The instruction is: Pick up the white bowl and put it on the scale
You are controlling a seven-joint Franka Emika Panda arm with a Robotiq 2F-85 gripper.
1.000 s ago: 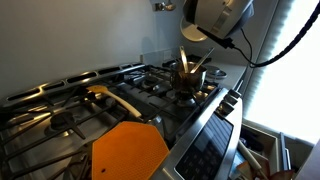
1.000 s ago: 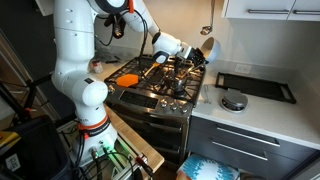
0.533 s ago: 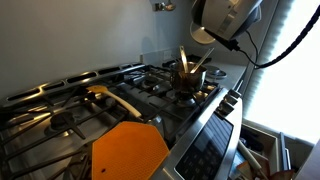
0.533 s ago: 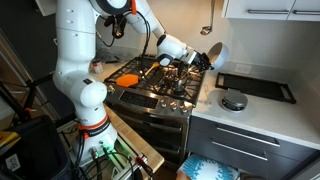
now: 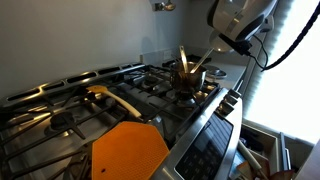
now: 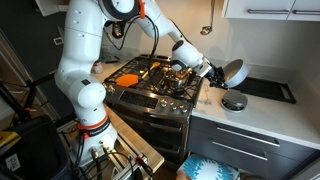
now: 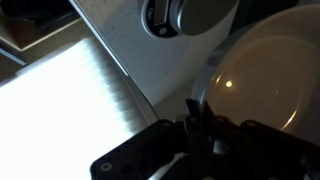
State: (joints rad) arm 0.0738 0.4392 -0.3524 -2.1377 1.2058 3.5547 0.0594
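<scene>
My gripper turns to point down next and lowers the bowl (image 6: 236, 72) onto the scale's round plate (image 6: 234, 100) to release the bowl's near rim, because the bowl hangs tilted above.
My gripper (image 6: 217, 72) is shut on the rim of the white bowl (image 6: 236, 72), which hangs tilted on its side in the air just past the stove's edge. In the wrist view the fingers (image 7: 195, 118) pinch the rim of the bowl (image 7: 265, 85), whose smooth cream inside fills the right side. The scale (image 6: 233, 101), a small round grey disc, sits on the counter directly below the bowl; it also shows at the top of the wrist view (image 7: 187, 14). In an exterior view the gripper and the bowl (image 5: 226, 45) are at the top right.
A small shiny steel pot with utensils (image 5: 187, 78) in it stands on the gas stove (image 6: 160, 85). An orange flat item (image 5: 130, 150) lies on the near burners. A black tray (image 6: 262, 87) lies on the counter beyond the scale.
The arm has carried the bowl sideways from above the stove and pot out over the counter, and a little lower, to above the scale. The grip on the rim is unchanged.
</scene>
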